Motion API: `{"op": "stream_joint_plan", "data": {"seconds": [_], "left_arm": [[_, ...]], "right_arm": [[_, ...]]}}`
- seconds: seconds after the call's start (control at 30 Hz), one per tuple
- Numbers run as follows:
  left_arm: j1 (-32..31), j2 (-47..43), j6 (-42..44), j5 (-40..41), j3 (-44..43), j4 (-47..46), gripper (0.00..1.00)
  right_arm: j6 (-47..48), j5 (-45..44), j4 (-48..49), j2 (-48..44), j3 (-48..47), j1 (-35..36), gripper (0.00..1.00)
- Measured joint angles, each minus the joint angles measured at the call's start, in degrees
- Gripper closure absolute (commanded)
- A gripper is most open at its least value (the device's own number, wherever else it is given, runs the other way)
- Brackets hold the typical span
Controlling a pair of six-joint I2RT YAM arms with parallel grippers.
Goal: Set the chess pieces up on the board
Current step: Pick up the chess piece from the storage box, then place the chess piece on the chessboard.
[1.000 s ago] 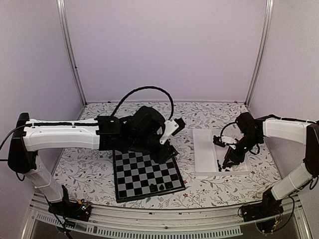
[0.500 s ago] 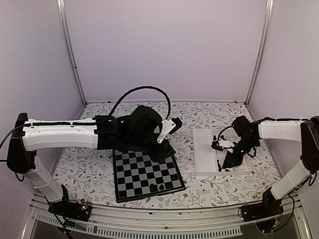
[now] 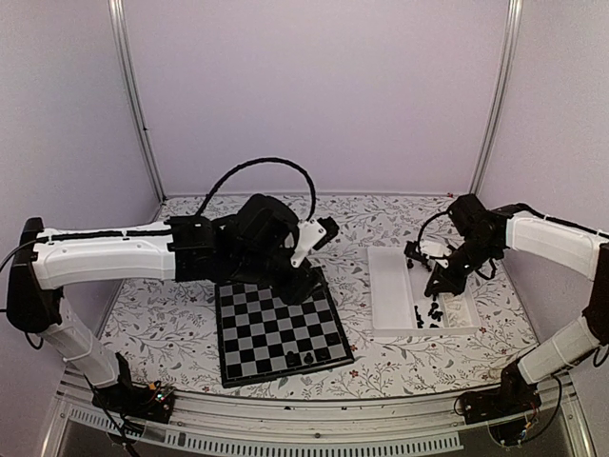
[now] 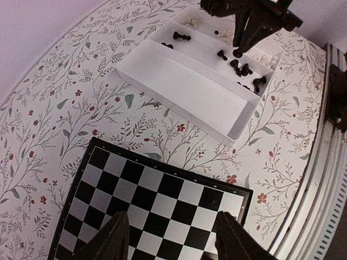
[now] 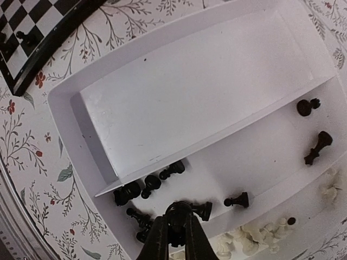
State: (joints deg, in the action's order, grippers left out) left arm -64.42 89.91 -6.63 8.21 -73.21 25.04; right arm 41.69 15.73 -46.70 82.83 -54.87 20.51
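My right gripper lifts the black piece next, then lowers and releases it on the board's near corner square facing the tray (image 3: 390, 286), as that square is empty.
The board (image 3: 269, 324) lies at the table's near centre, with three black chess pieces (image 3: 306, 359) along its near edge. My left gripper (image 4: 173, 238) hangs open over the board (image 4: 162, 197), nothing between its fingers (image 4: 116, 235). One dark piece (image 4: 210, 200) stands on a black square near the board's corner. My right gripper (image 5: 176, 219) is shut on a black chess piece (image 5: 177, 210) just above the tray's middle compartment (image 5: 255, 162). Several more black pieces (image 5: 152, 184) lie loose in that compartment. In the top view the right gripper (image 3: 437, 284) is over the tray (image 3: 390, 286).
The white compartmented tray (image 4: 184, 81) stands right of the board; its largest compartment holds nothing. Pale cream pieces (image 5: 255, 234) fill the narrow outer compartment. The left arm's black cable (image 3: 257, 171) arches over the back of the table. A metal rail (image 3: 314, 424) runs along the near edge.
My right gripper has shut on a black piece in the tray and risen slightly toward the back. The left arm has drawn a little to the left, its jaws unchanged.
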Motion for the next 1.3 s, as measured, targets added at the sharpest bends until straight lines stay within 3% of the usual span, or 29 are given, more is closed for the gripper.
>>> {"op": "stream_joint_plan", "data": {"seconds": [0.17,0.33,0.67,1.0,1.3], "left_arm": [[3.1,-1.0,2.1,0.3,0.0,1.4,0.42],[9.7,-1.0,4.4,1.1,0.0,2.3,0.42],[24.5,-1.0,5.2,1.4,7.2,-3.5,0.42],[24.9,-2.3,5.4,2.8,9.5,-5.1,0.42],[24.9,-3.7,5.6,2.8,9.5,-5.7,0.42]], "right_arm": [[0.0,1.5,-3.7,-5.5,-6.5,1.5,0.95],[-0.4,3.1,-5.2,-6.3,-10.5,8.8,0.95],[-0.4,2.8,-5.7,5.7,-17.3,26.9,0.95],[-0.4,1.0,-3.9,16.3,-17.7,38.3,0.95],[-0.4,-1.0,-2.8,22.3,-21.3,41.4,0.94]]}}
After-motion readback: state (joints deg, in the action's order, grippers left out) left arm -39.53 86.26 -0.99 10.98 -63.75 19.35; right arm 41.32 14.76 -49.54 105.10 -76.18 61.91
